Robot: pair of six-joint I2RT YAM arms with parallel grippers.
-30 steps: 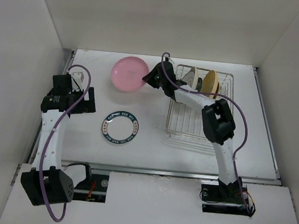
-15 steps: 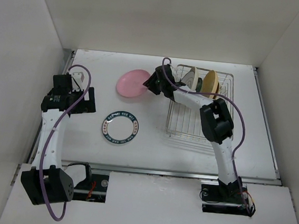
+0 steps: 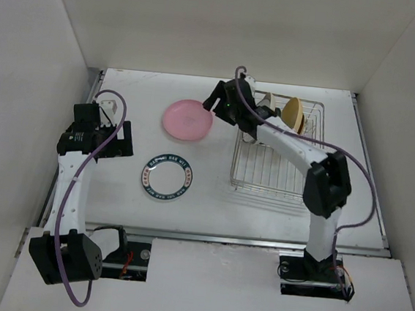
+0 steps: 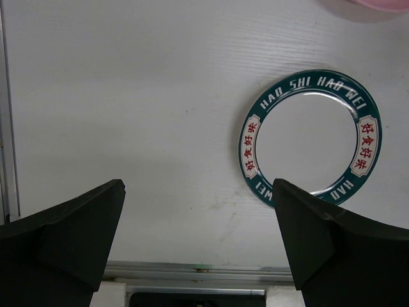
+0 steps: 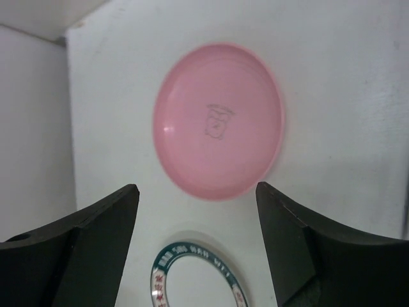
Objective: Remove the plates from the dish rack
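The pink plate already lies flat, so my right gripper will next lift past the yellow-tan plate and then go down to the small yellow plate's rim (image 3: pixel 303 123).
The pink plate (image 3: pixel 188 119) (image 5: pixel 217 121) lies flat on the table, left of the dish rack (image 3: pixel 273 178). My right gripper (image 3: pixel 214 105) (image 5: pixel 197 189) hovers open at the plate's right edge, holding nothing. A white plate with a dark lettered rim (image 3: pixel 168 177) (image 4: pixel 311 98) (image 5: pixel 167 263) lies nearer the front. A cream plate (image 3: pixel 266 102) and a yellow-tan plate (image 3: pixel 294 112) stand on edge at the back of the rack. At the table's left side my left gripper (image 3: pixel 125 139) (image 4: pixel 198 185) is wide open and empty. A sliver of the pink plate (image 4: pixel 367 5) shows in the left wrist view.
White walls close in the table at the back and on both sides. A metal rail (image 4: pixel 192 268) runs along the table's near edge. The front part of the wire rack holds no plates.
My right gripper has opened and let go of the pink plate, which dropped from tilted to flat on the table. The right arm pulled back slightly. The left arm has not moved.
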